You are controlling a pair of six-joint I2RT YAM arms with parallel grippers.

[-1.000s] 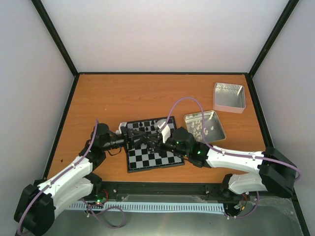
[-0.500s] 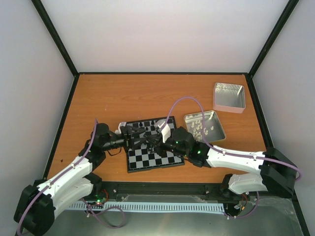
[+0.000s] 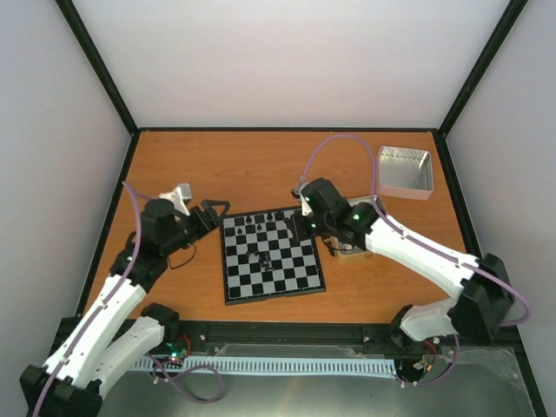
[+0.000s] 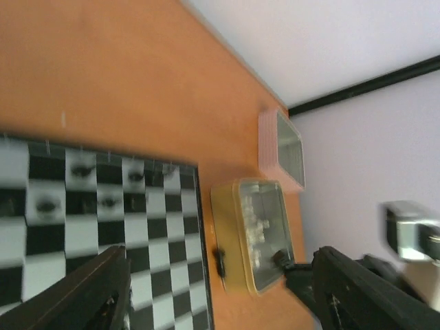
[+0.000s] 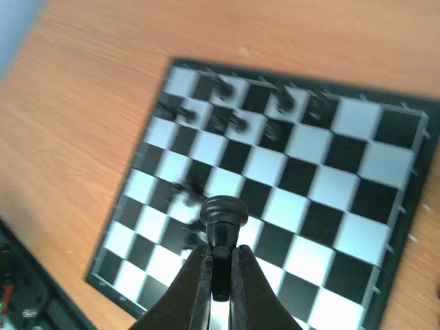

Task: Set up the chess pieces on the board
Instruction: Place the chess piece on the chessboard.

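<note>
My right gripper will carry the black piece outward, lower it onto the far row's white square nearest the tin [image 5: 357, 119] and release it there, because that square is empty.
The board [image 3: 282, 271] lies at the middle of the table. Several black chess pieces [image 3: 261, 225] stand along its far rows and two more sit near its middle [image 3: 263, 259]. My right gripper [image 3: 301, 224] hangs above the board's far right part, shut on one black piece. In the right wrist view that piece [image 5: 222, 214] sticks out upright from between the closed fingers [image 5: 197, 275], well above the squares. My left gripper [image 3: 215, 210] is off the board's far left corner, open and empty; its fingers [image 4: 89, 295] frame the left wrist view. There, a dark piece [image 4: 220, 262] lies on the table beside the board [image 4: 103, 230].
A tin holding cream-white pieces [image 4: 265, 230] sits just right of the board, mostly under my right arm in the top view. An open empty silver tin [image 3: 405, 168] stands at the back right. Black-framed walls enclose the table.
Both grippers have left the middle of the board. The left one drew back to the left and opened. The right one closed on a black piece and rose toward the far right.
</note>
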